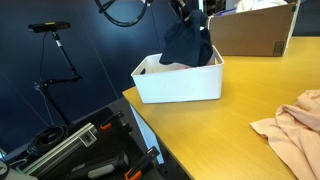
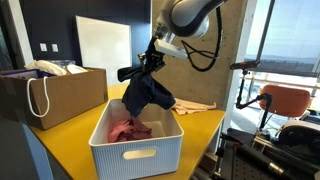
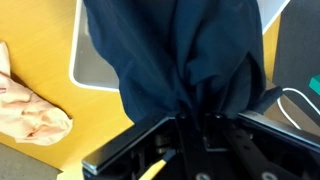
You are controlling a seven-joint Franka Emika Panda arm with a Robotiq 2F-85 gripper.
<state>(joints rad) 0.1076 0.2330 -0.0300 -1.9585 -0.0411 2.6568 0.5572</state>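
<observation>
The navy garment point(image 2: 145, 92) already dangles over the bin's open inside below, so next I will move my gripper down toward it and release the garment.
A dark navy garment point(image 2: 145, 92) hangs from my gripper point(image 2: 152, 62), which is shut on its bunched top. It dangles over the white plastic bin point(image 2: 135, 150), its lower end reaching down toward the bin's rim. Inside the bin lies a pink-red cloth point(image 2: 128, 129). In an exterior view the dark garment point(image 1: 187, 45) hangs above the white bin point(image 1: 180, 80). The wrist view shows the navy fabric point(image 3: 175, 60) pinched between the fingers at the gripper point(image 3: 190, 120), hiding most of the bin point(image 3: 95, 70) below.
A peach cloth point(image 1: 295, 125) lies on the yellow table point(image 1: 220, 140) beside the bin; the same peach cloth point(image 3: 25, 105) shows in the wrist view. A cardboard box point(image 1: 250, 30) with a bag stands behind. Tripods and gear sit past the table edge.
</observation>
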